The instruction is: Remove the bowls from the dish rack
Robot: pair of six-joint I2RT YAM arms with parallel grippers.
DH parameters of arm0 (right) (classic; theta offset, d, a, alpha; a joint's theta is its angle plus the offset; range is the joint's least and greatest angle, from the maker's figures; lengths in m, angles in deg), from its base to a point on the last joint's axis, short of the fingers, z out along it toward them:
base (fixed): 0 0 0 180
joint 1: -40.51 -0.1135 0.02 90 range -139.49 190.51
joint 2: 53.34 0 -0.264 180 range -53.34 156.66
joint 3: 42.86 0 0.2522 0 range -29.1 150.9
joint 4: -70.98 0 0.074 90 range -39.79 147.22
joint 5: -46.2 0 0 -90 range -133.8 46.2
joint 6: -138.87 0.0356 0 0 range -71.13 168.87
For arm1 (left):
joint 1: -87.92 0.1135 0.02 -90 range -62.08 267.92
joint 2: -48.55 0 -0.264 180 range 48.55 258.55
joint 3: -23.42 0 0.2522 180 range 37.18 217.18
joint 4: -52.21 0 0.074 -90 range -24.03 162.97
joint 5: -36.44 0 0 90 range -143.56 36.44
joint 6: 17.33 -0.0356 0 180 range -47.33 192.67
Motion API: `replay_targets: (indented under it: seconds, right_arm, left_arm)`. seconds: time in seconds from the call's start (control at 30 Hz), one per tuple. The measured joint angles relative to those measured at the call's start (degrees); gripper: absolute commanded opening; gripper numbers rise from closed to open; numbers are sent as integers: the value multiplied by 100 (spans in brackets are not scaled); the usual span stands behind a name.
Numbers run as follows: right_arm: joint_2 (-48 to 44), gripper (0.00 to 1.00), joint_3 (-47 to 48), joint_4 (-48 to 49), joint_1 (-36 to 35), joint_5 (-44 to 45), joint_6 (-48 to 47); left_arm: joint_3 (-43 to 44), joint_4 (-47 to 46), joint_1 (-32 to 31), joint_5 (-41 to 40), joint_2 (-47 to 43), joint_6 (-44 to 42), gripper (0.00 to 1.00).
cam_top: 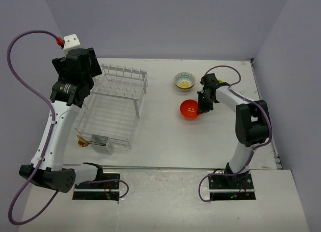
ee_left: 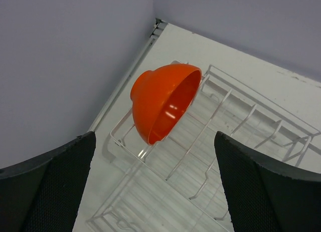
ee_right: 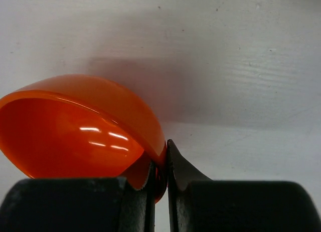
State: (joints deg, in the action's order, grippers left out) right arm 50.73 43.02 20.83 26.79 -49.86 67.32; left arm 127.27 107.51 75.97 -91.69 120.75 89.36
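Note:
The left gripper should next move down, tilting toward the dish rack's side, and close on the orange bowl's near rim, because the bowl lies sideways and that rim is clear.
Two orange bowls show. One orange bowl lies on its side against the prongs at the far left corner of the dish rack; my left gripper hangs above and just short of it, open, with nothing between its fingers. From above, the left arm covers that corner of the dish rack and hides this bowl. My right gripper is shut on the rim of the other orange bowl, held low over the table to the right of the rack. A cream bowl with a yellow inside stands on the table behind it.
The rack's cutlery holder sits at its near left corner, with a small gold-brown object beside it on the table. Walls close the table at the back and on both sides. The left arm's purple cable loops out to the left.

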Motion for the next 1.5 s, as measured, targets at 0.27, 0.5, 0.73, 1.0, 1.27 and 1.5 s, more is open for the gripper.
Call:
replay_targets:
  seconds: [0.27,0.5,0.73,1.0,1.27,1.5]
  right_arm:
    - [350,45,192,107,136,-221,131]
    - [0,99,90,105,125,-42,146]
    - [-2188,99,-498,527,125,463,212]
    - [-3611,99,-1086,1384,116,-52,361]
    - [-3593,99,-1088,1438,111,-286,361]
    - [-3593,99,-1093,1495,109,-439,361]
  left_arm:
    - [-96,-33,4,212,-245,-192,100]
    - [-149,-31,9,212,-109,-487,100]
    - [-76,26,26,-411,625,-743,91]
    - [428,216,28,-1220,1794,-975,46]
    - [667,557,50,-2114,1921,-1113,0]
    - [710,573,-151,-2796,1921,-1196,0]
